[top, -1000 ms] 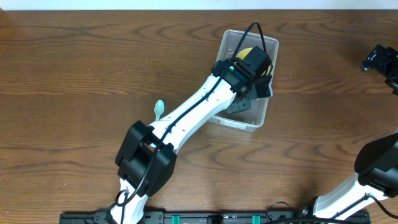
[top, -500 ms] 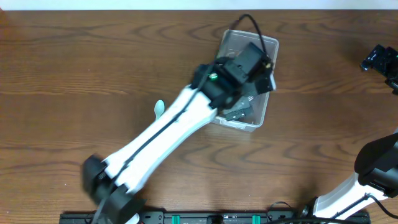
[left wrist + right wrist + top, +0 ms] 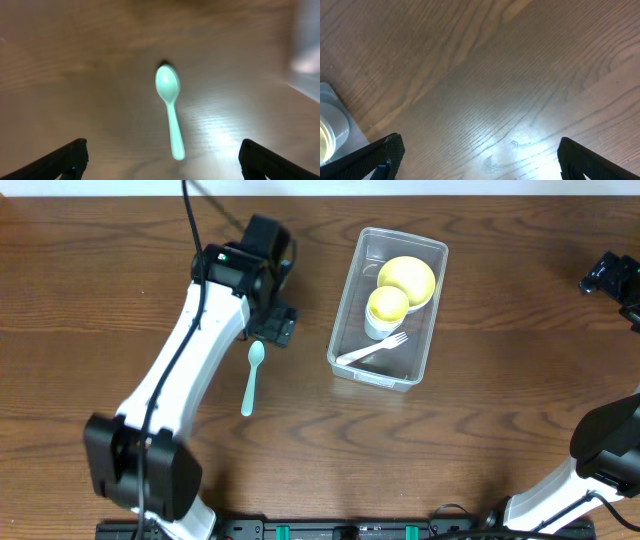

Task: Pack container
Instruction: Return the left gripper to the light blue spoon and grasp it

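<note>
The robot's left gripper will next lower its open fingers onto the spoon's slim neck (image 3: 254, 367) (image 3: 170, 103) below, because they are still well above the spoon.
The container (image 3: 345, 320), a clear rectangular tub, stands on the table right of centre. Inside it are a yellow bowl (image 3: 407, 278), a yellow cup (image 3: 387, 308) and a white fork (image 3: 372, 352). A teal spoon (image 3: 252, 377) lies on the wood to the left of it. My left gripper (image 3: 273, 330) hovers open well above the spoon's bowl end, and the left wrist view shows the spoon (image 3: 169, 107) between and ahead of the gripper's (image 3: 162, 167) wide-apart fingers. My right gripper (image 3: 480, 165) is open and empty over bare wood at the far right (image 3: 608, 277).
The tub's edge (image 3: 305, 50) shows blurred at the right of the left wrist view. Its corner (image 3: 330, 127) also shows at the left of the right wrist view. The left arm (image 3: 190, 370) crosses the table's left half.
The left arm has swung out of the container and leftward to above the spoon, and its gripper has opened. The fork now lies uncovered in the container. The right arm has not moved.
</note>
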Available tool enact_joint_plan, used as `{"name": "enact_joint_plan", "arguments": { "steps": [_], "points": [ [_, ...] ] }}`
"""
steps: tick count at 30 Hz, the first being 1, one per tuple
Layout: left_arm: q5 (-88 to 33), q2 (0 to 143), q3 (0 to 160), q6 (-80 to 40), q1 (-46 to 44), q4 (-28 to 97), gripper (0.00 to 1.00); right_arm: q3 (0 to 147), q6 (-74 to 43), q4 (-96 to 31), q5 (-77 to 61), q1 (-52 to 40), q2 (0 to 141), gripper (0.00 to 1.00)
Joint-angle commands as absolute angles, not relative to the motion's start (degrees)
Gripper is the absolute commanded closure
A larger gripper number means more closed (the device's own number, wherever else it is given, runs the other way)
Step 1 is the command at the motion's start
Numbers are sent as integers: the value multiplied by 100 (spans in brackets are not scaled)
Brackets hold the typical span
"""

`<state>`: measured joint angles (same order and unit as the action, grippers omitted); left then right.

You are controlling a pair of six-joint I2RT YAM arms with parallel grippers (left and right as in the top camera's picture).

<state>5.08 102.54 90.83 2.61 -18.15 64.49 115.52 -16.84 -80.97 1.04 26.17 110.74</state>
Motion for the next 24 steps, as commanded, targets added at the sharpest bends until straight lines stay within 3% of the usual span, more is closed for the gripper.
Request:
{"name": "enact_joint_plan", "arguments": {
  "steps": [1,12,18,22,24],
  "points": [
    [183,10600,8278,-373,-1485,6104,5,11548,-1734,-8099,106,2624,11100,1],
    [-261,11310,7533,-311,-1278,5166,18,11548,-1734,-8099,106,2624,11100,1],
    [-261,11448,7522,-309,-1278,5061,39,11548,-1734,-8099,106,2622,11100,1],
    [-261,11577,7520,-309,-1278,5057,39,11548,-1732,-8099,106,2624,11100,1],
    [-261,11622,7507,-309,-1278,5009,46,11548,-1734,-8099,106,2624,11100,1]
  ]
}}
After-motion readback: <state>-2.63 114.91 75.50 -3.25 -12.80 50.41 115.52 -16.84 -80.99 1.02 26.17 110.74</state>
